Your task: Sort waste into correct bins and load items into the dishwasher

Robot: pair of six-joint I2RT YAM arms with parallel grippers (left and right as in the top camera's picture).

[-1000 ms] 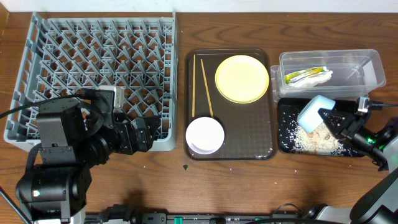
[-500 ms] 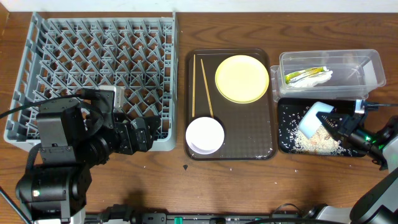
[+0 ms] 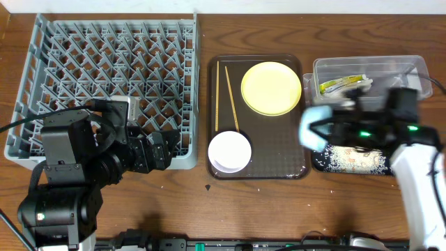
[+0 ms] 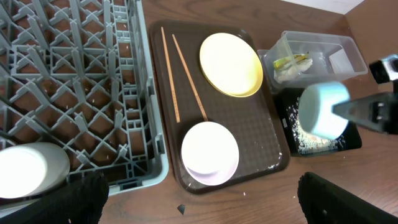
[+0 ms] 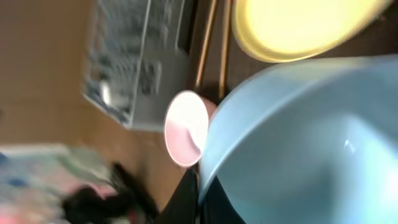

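Note:
The right gripper tilts the light blue bowl it holds level and lowers it onto the serving tray beside the white bowl next.
My right gripper [image 3: 327,131] is shut on the rim of the light blue bowl [image 3: 312,128], which hangs tipped on its side above the right edge of the brown serving tray [image 3: 293,166]. In the right wrist view the bowl [image 5: 298,137] fills the lower right of the frame, its rim pinched at the gripper [image 5: 199,190]. On the serving tray lie the yellow plate [image 3: 271,88], the white bowl [image 3: 229,151] and two chopsticks [image 3: 227,97]. My left gripper [image 3: 157,149] stands open and empty at the front right corner of the grey dish rack [image 3: 111,63].
The clear tub [image 3: 411,70] at the back right holds the yellow-green wrapper [image 3: 340,86]. In front of it the black tray [image 3: 355,157] carries scattered rice scraps. A small dark speck [image 3: 208,187] lies on the wood in front of the serving tray.
The right arm has lifted the light blue bowl off the black tray and swung it left to the serving tray's edge. The left arm has not moved.

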